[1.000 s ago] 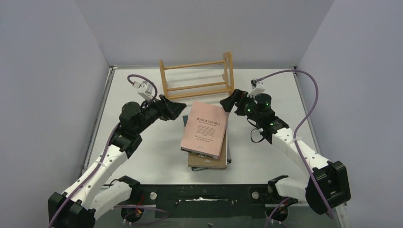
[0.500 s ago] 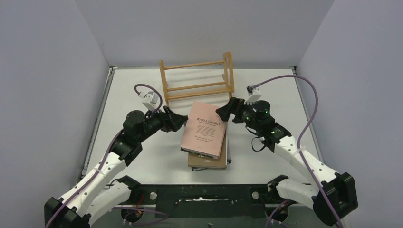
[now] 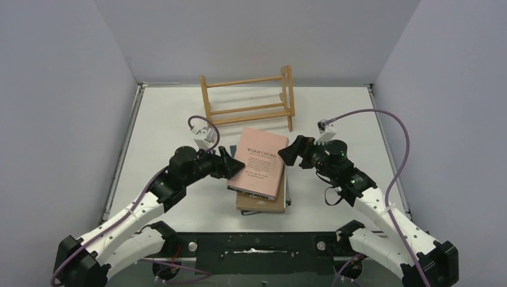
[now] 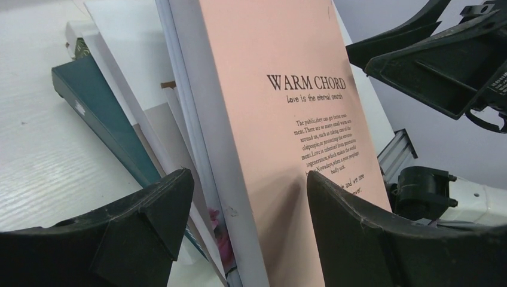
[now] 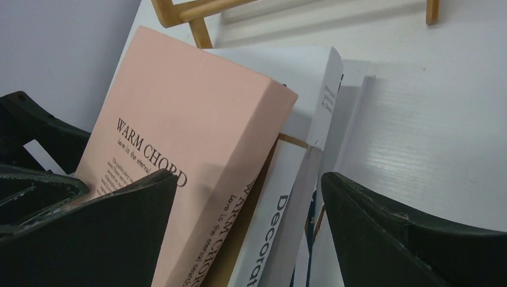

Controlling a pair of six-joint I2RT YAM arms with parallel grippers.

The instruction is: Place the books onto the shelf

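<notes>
The pink book's lettered spine (image 3: 281,179) lies back from my right gripper's fingers. My right gripper draws back and closes on it next, since this book tops the pile.
The books lie in a flat pile (image 3: 262,190) at mid-table, the pink "Warm Chord" (image 3: 258,162) on top and askew. Under it show the "Decorate" spine (image 5: 281,234), a white cover (image 5: 311,78) and a dark teal book (image 4: 101,113). My left gripper (image 3: 229,165) is open at the pile's left edge; in the left wrist view (image 4: 248,185) one finger stands over the pink cover (image 4: 281,107) and one outside the pile. My right gripper (image 3: 287,152) is open at the right edge, and its jaws (image 5: 248,179) straddle the pink book (image 5: 179,119) and the spines. The wooden shelf (image 3: 248,98) stands empty behind.
Grey walls close in the white table (image 3: 161,119) at the left, right and back. The shelf's near rail (image 5: 185,11) lies just beyond the pile. Purple cables (image 3: 394,128) loop above both arms. The black base bar (image 3: 257,245) runs along the near edge.
Both arms have drawn back from the shelf and come down toward the near side, ending at the two flanks of the pile. Both grippers stayed open; the books have not moved.
</notes>
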